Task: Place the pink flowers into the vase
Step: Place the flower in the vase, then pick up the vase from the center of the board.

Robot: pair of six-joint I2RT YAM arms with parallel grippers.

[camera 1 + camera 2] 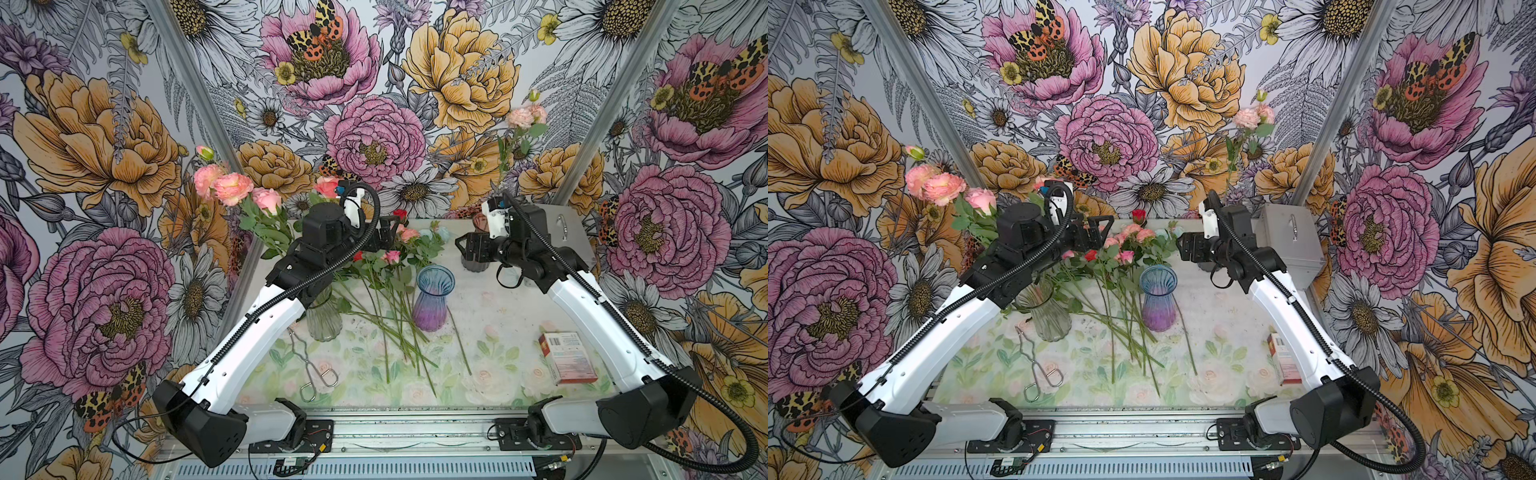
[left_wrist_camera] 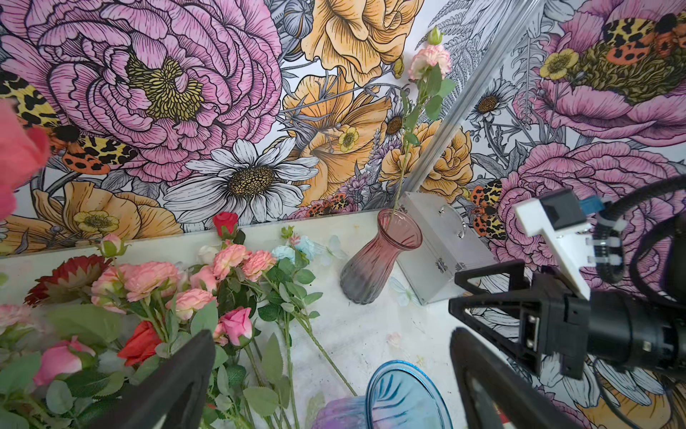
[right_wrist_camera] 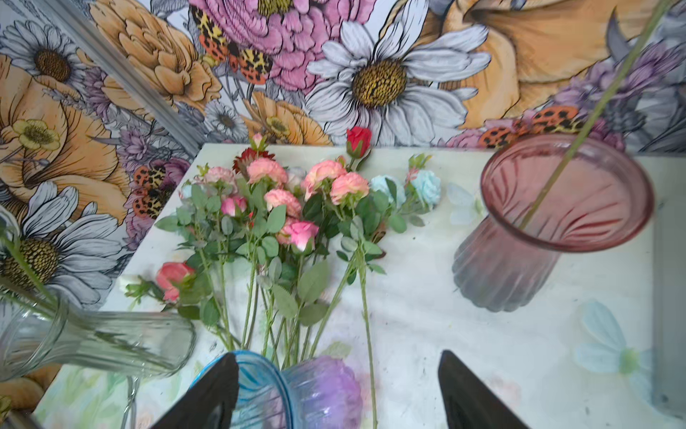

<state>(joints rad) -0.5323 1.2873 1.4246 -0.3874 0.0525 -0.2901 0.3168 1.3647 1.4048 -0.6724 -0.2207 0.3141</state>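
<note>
The flared rim is free above the stems, so my right gripper should next move back from the pink vase [image 3: 538, 230] onto the facing rim edge of the blue-and-purple vase [image 3: 288, 392].
Loose pink flowers [image 1: 405, 235] [image 3: 323, 174] lie heaped at the back of the table, stems pointing forward. More pink flowers [image 1: 232, 188] stand in a clear glass vase [image 1: 324, 320] under my left arm. One pink carnation [image 1: 525, 116] [image 2: 430, 61] stands in a smoky pink vase [image 2: 378, 267] [image 3: 538, 230]. My left gripper [image 1: 388, 230] [image 2: 332, 334] hangs open above the heap, holding nothing. Beside the pink vase, my right gripper [image 1: 461, 245] [image 3: 337, 356] is open and empty.
A blue-and-purple vase [image 1: 434, 299] stands mid-table between the grippers. Red roses [image 3: 358, 139] and pale blue blooms [image 3: 427, 185] mix with the heap. Metal tongs [image 1: 316, 370] lie front left, a red-and-white box [image 1: 567, 357] front right, a silver case [image 1: 565, 232] back right.
</note>
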